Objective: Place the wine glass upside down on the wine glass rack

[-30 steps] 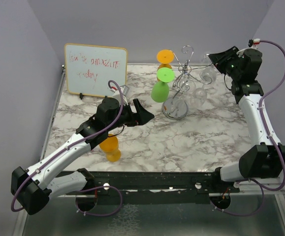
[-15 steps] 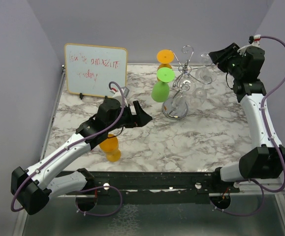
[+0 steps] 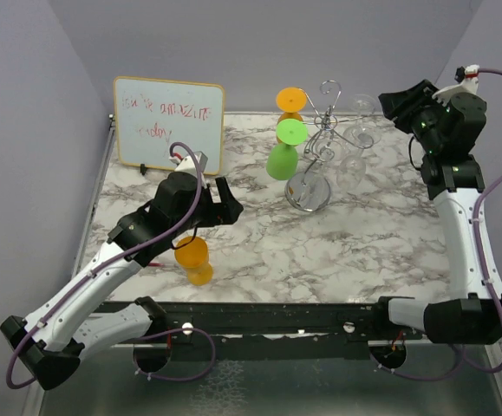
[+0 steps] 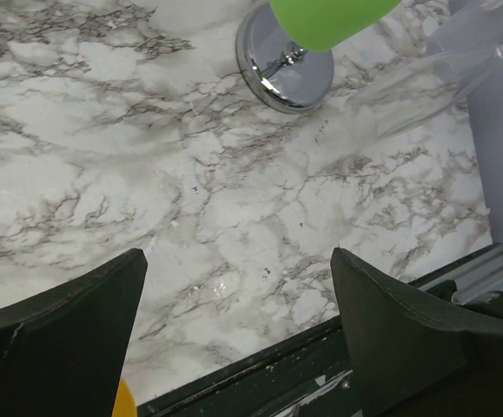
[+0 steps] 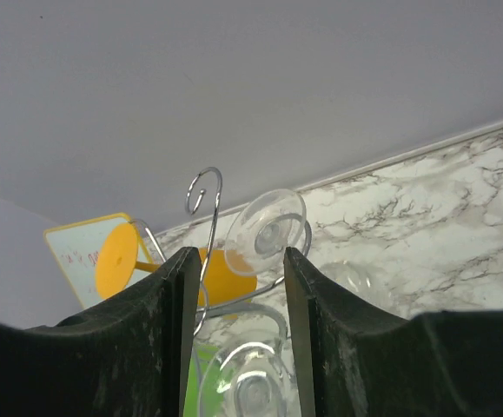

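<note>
Next, my left gripper moves back and down toward the orange glass and closes on its bowl's rim, since the glass stands upright off the rack.
The wine glass rack stands at the back on its round chrome base. A green glass, an orange glass and two clear wine glasses hang upside down on its arms. My right gripper is open and empty, just right of the rack; in the right wrist view a clear glass foot sits in a wire curl beyond the fingers. My left gripper is open and empty over the table. Another orange glass stands upright under the left arm.
A whiteboard with red writing leans at the back left. The left wrist view shows the chrome base, the green glass bowl and the table's front rail. Grey walls enclose the table.
My right gripper has drawn back to the right and up from the rack, leaving the clear glass hanging. My left arm has pulled back to the left, away from the rack.
</note>
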Controlling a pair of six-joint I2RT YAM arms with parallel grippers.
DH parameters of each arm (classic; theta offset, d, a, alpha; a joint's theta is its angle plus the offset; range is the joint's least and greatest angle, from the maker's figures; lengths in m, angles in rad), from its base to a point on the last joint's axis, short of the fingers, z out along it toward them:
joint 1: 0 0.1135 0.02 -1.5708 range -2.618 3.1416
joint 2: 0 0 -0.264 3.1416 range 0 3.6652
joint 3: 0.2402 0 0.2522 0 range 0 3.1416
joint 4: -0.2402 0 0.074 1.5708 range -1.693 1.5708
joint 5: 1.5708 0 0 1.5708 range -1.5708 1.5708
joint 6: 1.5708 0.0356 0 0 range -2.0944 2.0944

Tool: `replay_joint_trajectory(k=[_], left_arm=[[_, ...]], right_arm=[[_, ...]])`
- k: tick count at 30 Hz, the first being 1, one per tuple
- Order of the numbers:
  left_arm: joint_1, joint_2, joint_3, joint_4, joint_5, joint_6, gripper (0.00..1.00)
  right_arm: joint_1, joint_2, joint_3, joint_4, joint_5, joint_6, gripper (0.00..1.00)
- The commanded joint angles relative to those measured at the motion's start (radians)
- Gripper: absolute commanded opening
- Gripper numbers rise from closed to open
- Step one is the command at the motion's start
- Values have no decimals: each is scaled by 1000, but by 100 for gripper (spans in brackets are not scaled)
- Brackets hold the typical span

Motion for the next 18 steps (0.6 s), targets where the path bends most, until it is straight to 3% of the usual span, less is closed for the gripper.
replay_joint_trajectory(k=[1, 8, 18], left_arm=[[4, -12, 96, -263, -103, 9, 85], [5, 42, 220, -537, -92, 35, 78], [4, 86, 131, -574, 8, 80, 71]], right_arm=[[-5, -103, -61, -39, 59, -30, 48], [-6, -246, -169, -79, 78, -32, 48], [-6, -361, -294, -142, 122, 3, 48]])
